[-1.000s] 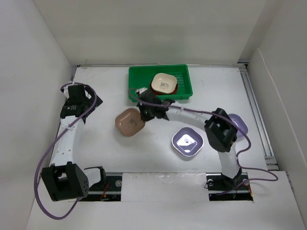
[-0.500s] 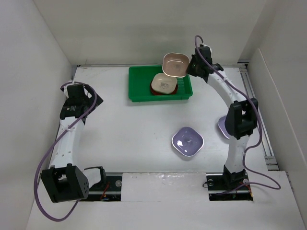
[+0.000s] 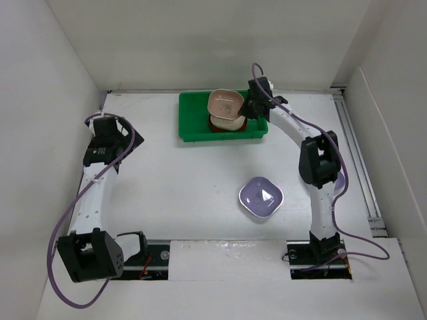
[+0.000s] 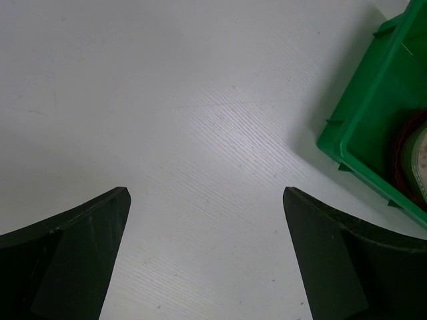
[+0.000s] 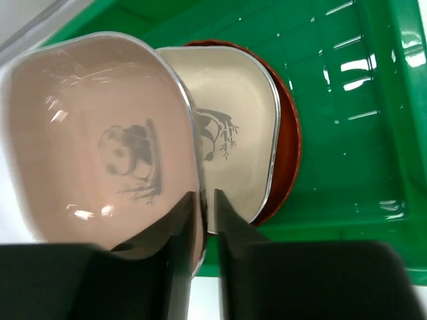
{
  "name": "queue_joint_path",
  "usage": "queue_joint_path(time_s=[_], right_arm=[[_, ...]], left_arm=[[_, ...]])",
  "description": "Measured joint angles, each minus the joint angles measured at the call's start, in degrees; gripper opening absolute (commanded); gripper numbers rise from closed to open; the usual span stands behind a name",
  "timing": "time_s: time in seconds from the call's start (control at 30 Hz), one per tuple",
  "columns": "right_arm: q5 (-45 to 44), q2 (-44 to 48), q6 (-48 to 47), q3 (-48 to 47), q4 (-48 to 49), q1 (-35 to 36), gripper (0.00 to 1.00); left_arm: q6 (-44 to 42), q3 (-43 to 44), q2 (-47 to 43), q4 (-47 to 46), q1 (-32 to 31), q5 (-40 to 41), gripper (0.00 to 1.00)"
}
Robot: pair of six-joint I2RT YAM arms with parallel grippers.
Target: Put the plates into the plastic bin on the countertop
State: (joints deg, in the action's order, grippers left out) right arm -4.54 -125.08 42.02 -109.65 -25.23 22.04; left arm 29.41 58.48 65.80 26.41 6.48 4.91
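Note:
I will next move my left gripper across to the lavender plate, which is still outside the bin (image 3: 193, 123), to the gripper's right in the top view. I will then lower it onto the lavender plate's bin-side rim (image 3: 247, 183).
The green plastic bin (image 3: 193, 123) stands at the back middle of the white countertop (image 3: 187, 193). In it a cream plate (image 5: 237, 127) lies on a red plate (image 5: 288, 143). My right gripper (image 3: 251, 105) is opening on the rim of a pinkish-brown plate (image 3: 225, 105) tilted above the cream one. In the right wrist view the gripper (image 5: 207, 198) is letting go of the pinkish-brown plate (image 5: 100, 147) over the bin (image 5: 347, 120). A lavender plate (image 3: 261, 197) lies on the countertop. My left gripper (image 3: 107, 133) is open and empty, left of the bin.
A sliver of a second lavender plate (image 3: 339, 180) shows behind my right arm. White walls bound the countertop on the left, back and right. In the left wrist view the open gripper (image 4: 207, 193) hangs over bare countertop, with the bin's corner (image 4: 363, 100) at the right.
My right gripper lifted the pinkish-brown plate off the countertop, carried it past the bin's back right corner, then moved left and down over the cream plate. The left arm stayed still.

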Motion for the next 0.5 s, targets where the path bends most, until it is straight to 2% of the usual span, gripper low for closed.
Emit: queue_joint_path(time_s=[0.1, 0.2, 0.3, 0.37, 0.5], right_arm=[[-0.6, 0.0, 1.0, 0.0, 0.4, 0.1, 0.67], [-1.1, 0.0, 1.3, 0.1, 0.4, 0.1, 0.69], [-1.7, 0.3, 1.7, 1.0, 0.5, 0.2, 0.78], [-2.9, 0.9, 2.0, 1.7, 0.2, 0.4, 1.0], [-8.2, 6.2, 1.0, 5.7, -1.3, 2.3, 1.0]], left_arm=[[-0.1, 0.0, 0.0, 0.0, 0.0, -0.4, 1.0], [-0.4, -0.4, -0.3, -0.5, 0.0, -0.8, 1.0], [-0.6, -1.1, -0.9, -0.6, 0.0, -1.4, 1.0], [-0.9, -1.6, -1.4, -1.0, -0.5, -2.0, 1.0], [-2.1, -2.8, -2.1, -3.2, -4.6, -6.6, 1.0]])
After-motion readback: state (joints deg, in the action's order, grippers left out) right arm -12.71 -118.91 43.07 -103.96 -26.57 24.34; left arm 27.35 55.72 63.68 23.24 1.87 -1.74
